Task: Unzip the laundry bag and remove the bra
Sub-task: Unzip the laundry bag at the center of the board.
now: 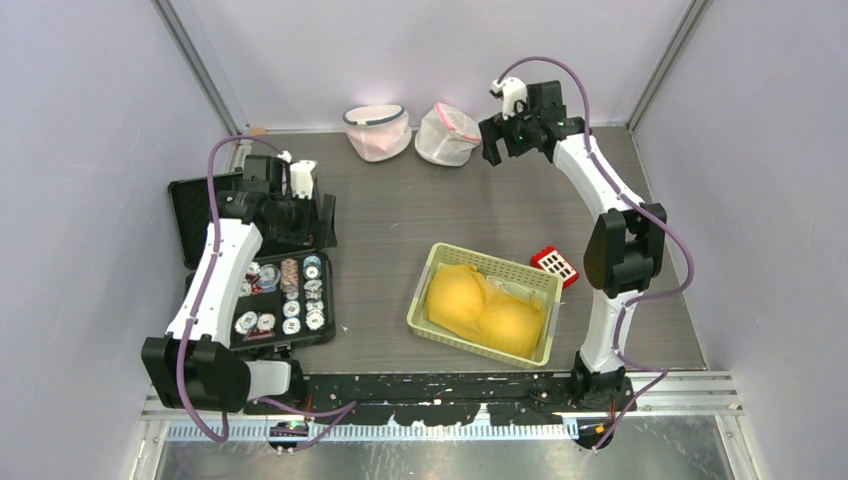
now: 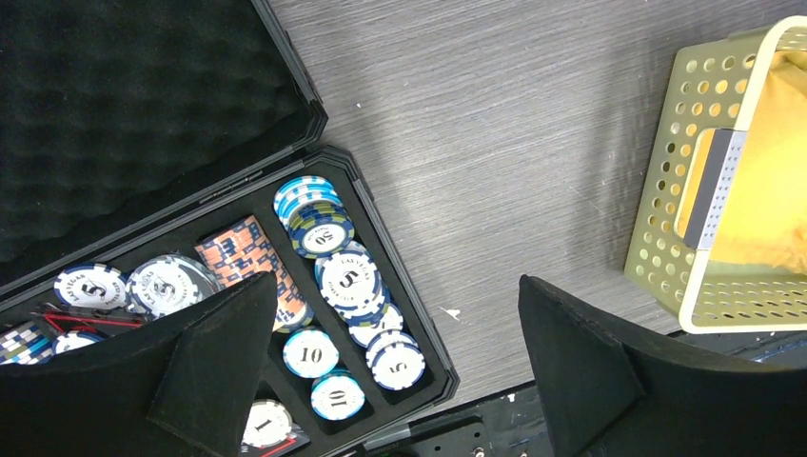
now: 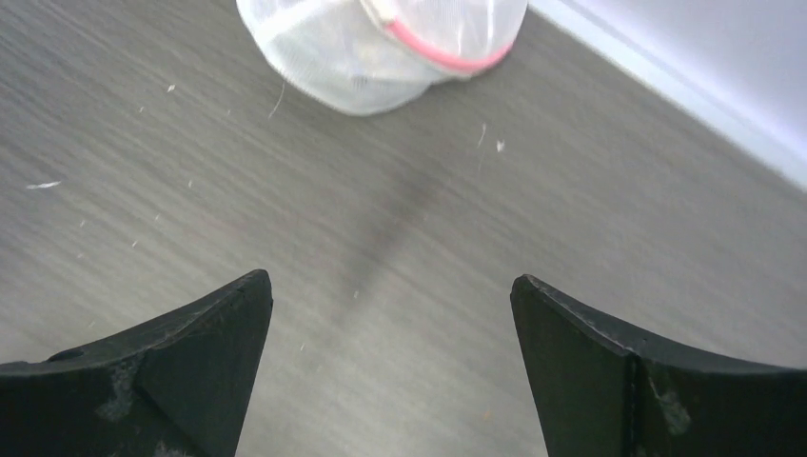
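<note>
I should next move my right gripper down and to the left in the top view, onto the closest end of the pink zip band, because the white bag is beyond my right gripper's fingers.
Two round mesh laundry bags sit at the back of the table. One is white with a pink zip band point(image 1: 447, 134) point(image 3: 381, 43). The other has a grey band and pink fabric showing through point(image 1: 377, 131). My right gripper point(image 1: 503, 148) point(image 3: 390, 279) hangs open just right of the white bag, nothing between its fingers, with the bag ahead of the fingertips. My left gripper point(image 1: 318, 225) point(image 2: 397, 279) stands open over the right edge of a poker chip case point(image 2: 314, 124), also holding nothing. A yellow bra point(image 1: 487, 305) lies in a green basket point(image 1: 428, 290) point(image 2: 666, 190).
The open black case of poker chips point(image 1: 285, 295) lies at the left, its foam lid point(image 1: 195, 215) folded back. A small red and white object point(image 1: 555, 264) rests right of the basket. Whitish-grey walls close in on three sides.
</note>
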